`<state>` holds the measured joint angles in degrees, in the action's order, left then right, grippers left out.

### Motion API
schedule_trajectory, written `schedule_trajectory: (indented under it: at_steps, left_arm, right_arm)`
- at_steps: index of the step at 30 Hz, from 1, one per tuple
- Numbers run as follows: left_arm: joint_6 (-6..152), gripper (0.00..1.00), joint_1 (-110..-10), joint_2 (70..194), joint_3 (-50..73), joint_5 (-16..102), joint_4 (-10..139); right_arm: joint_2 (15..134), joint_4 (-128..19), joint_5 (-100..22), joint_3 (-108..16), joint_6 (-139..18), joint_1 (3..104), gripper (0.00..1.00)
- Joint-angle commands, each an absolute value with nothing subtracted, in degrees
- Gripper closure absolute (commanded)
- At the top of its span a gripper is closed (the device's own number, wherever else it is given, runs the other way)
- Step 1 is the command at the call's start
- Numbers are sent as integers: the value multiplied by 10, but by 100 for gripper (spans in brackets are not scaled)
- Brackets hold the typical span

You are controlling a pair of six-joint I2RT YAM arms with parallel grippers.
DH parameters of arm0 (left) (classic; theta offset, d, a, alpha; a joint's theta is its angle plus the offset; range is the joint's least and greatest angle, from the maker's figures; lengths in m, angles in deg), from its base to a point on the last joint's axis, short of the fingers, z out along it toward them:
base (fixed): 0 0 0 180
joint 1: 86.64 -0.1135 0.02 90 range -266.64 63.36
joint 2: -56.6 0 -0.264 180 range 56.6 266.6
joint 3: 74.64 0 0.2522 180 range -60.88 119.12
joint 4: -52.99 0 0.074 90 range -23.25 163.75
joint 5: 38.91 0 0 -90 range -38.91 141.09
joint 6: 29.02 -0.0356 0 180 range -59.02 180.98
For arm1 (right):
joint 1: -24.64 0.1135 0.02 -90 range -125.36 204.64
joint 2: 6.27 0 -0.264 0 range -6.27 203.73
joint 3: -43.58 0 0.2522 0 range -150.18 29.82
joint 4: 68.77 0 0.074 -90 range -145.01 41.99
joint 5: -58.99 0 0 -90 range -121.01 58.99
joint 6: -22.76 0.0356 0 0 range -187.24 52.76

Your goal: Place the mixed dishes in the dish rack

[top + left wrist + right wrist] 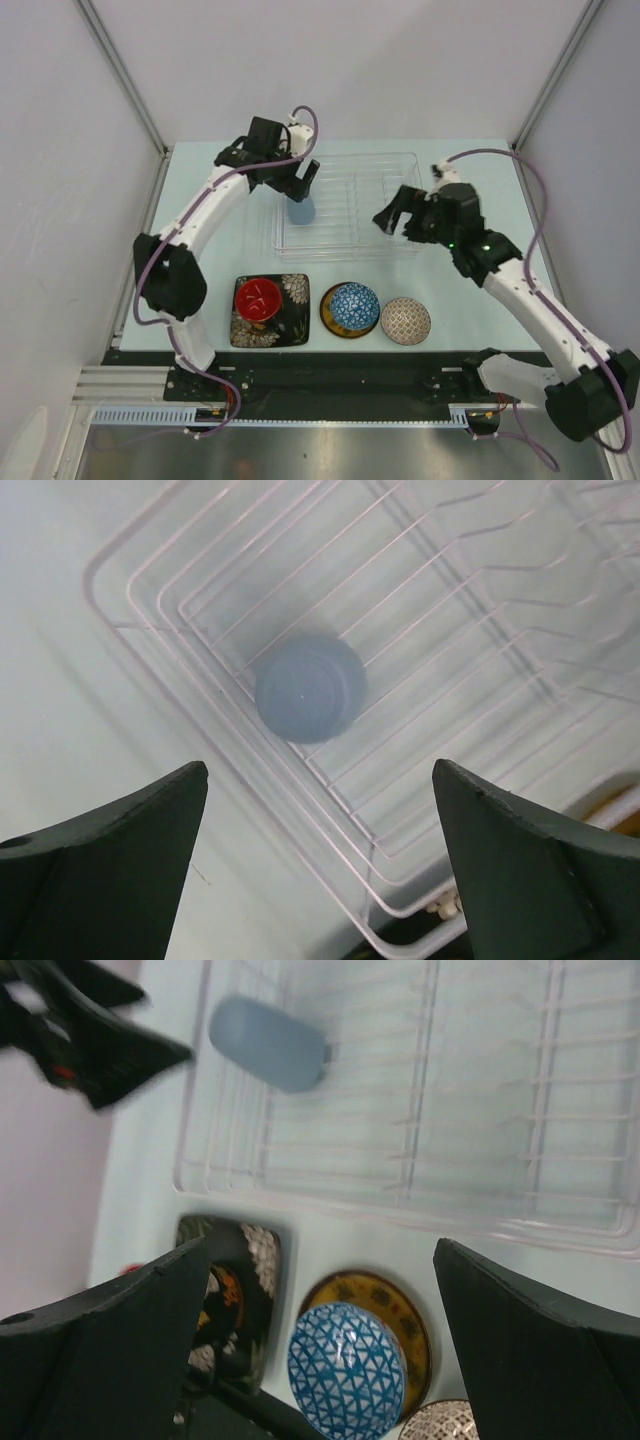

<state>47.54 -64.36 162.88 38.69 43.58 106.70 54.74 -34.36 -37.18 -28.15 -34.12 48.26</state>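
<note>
My right gripper comes across, back and down next onto the mug's saucer-side rim, which faces up below it and to its left in the top view.
The pale blue cup [300, 210] stands upside down in the middle of the left side of the clear dish rack [385, 185]; it also shows in the left wrist view [310, 687] and the right wrist view [267, 1042]. My left gripper [305, 180] hangs open and empty just above it. My right gripper [395, 212] is open and empty over the rack's right part. The red-lined mug [257, 298] sits on the black square plate [292, 325]. The blue bowl [354, 305] sits on the yellow saucer [327, 312]. The brownish bowl [405, 320] stands to its right.
The rack [480, 630] has ribbed slots and low walls [480, 1110]. The dishes stand in a row on the pale table between the rack and the arm bases; the blue bowl [347, 1370], saucer [405, 1305] and black plate [250, 1260] show below my right fingers.
</note>
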Motion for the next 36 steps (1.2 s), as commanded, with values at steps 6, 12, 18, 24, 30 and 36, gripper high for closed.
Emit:
schedule_trajectory:
  at_steps: [6, 12, 18, 24, 30, 36]
  left_arm:
    - [558, 0, -727, 1381, 328, 319, 1114]
    - [531, 0, -836, 1284, 193, 275, 1134]
    - [518, 0, -893, 1223, 141, 261, 1145]
    - [517, 1, -900, 1201, 130, 261, 1148]
    - [505, 0, -909, 1194, 135, 260, 1154]
    - [508, 0, -914, 1197, 133, 252, 1149]
  right_arm:
    - [762, -280, -245, -397, -406, 759, 0]
    - [869, -282, -260, -513, -410, 852, 0]
    - [947, -247, -272, -590, -409, 892, 8]
    - [1022, -220, -266, -654, -421, 917, 12]
    - [1066, -205, -236, -655, -438, 922, 22]
    - [1079, -215, -230, -648, -443, 921, 32]
